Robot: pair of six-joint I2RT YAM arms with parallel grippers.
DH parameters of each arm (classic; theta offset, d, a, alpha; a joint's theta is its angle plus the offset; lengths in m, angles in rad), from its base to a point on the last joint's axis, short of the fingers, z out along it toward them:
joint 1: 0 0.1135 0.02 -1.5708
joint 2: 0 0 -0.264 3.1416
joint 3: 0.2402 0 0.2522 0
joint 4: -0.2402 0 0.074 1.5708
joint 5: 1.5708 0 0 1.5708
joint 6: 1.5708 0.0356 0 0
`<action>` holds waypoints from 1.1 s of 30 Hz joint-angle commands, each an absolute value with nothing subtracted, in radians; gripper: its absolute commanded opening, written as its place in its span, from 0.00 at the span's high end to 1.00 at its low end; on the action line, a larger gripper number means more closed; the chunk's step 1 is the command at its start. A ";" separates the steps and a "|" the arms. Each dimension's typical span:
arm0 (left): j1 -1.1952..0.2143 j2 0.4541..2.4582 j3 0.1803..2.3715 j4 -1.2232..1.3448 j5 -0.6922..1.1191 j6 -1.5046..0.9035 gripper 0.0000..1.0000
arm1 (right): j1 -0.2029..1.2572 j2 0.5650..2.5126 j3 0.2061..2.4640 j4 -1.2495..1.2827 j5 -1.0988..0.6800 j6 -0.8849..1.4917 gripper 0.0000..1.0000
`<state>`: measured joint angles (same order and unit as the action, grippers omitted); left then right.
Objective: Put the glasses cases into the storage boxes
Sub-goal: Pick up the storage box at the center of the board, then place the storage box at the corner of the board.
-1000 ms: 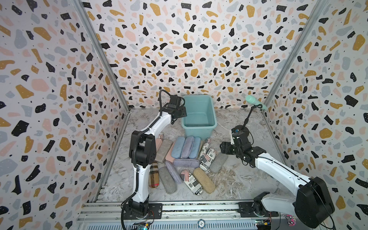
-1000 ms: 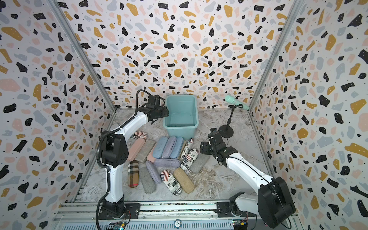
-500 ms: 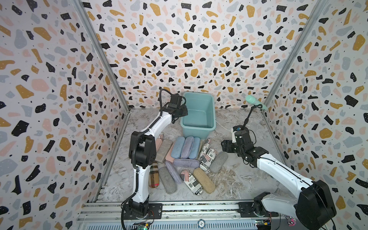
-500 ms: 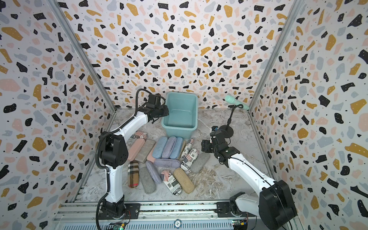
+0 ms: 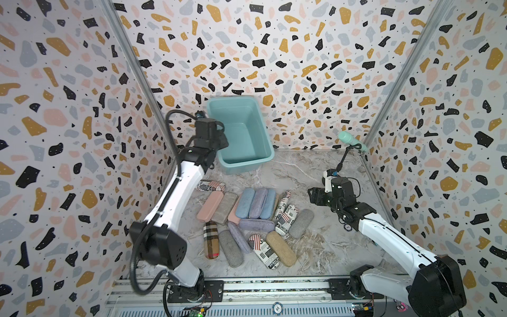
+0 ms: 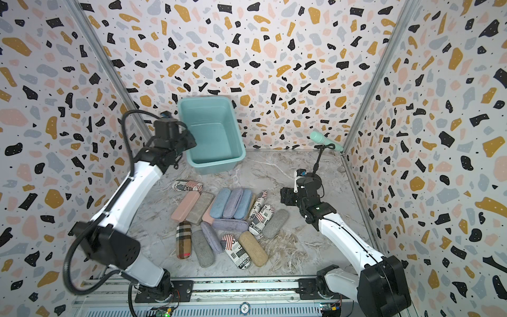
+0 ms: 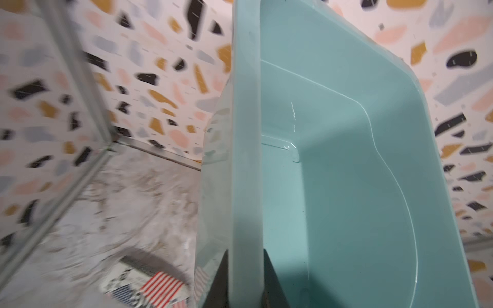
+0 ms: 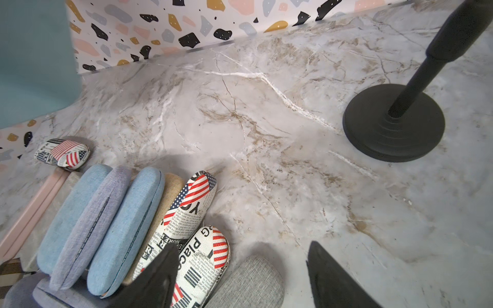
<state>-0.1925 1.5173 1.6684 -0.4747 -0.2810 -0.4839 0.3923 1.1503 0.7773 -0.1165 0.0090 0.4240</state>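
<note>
My left gripper draws the box back and down next. It then releases the box's rim, as the bare marble between plaid case and wall (image 6: 148, 227) lies below and back of the gripper.
The teal storage box (image 5: 247, 162) (image 6: 217, 165) hangs tilted at the back, raised off the marble table, and looks empty inside. My left gripper (image 5: 219, 140) (image 6: 189, 143) (image 7: 246, 253) is shut on its left rim (image 7: 246, 133), one finger inside the wall and one outside. Several glasses cases (image 5: 255, 203) (image 6: 233, 203) lie clustered mid-table in blue, lavender, pink, grey, tan, plaid and flag newsprint. My right gripper (image 5: 311, 196) (image 6: 284, 196) (image 8: 241, 248) hovers open over the cluster's right edge, above a grey case (image 8: 248, 282) and beside a newsprint case (image 8: 205, 264).
A mint microphone (image 5: 351, 140) on a black stand with a round base (image 8: 393, 122) sits at the back right, just behind my right arm. One newsprint case (image 5: 210, 186) lies apart under the raised box. Terrazzo walls close in three sides.
My left gripper has shut on the box rim and lifted the box up and to the left, tilting it. My right gripper has barely moved, narrowing slightly.
</note>
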 commanded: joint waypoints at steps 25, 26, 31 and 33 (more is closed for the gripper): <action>-0.013 0.812 1.084 -1.017 -0.768 -0.490 1.00 | 0.322 1.069 0.717 -0.037 -0.232 0.449 0.27; -0.010 0.805 1.065 -1.013 -0.749 -0.496 1.00 | 0.322 1.067 0.716 -0.035 -0.232 0.450 0.27; 0.001 0.777 1.011 -0.999 -0.680 -0.530 1.00 | 0.322 1.062 0.718 -0.040 -0.239 0.450 0.27; 0.007 0.772 1.004 -1.009 -0.679 -0.536 1.00 | 0.322 1.058 0.720 -0.042 -0.239 0.450 0.27</action>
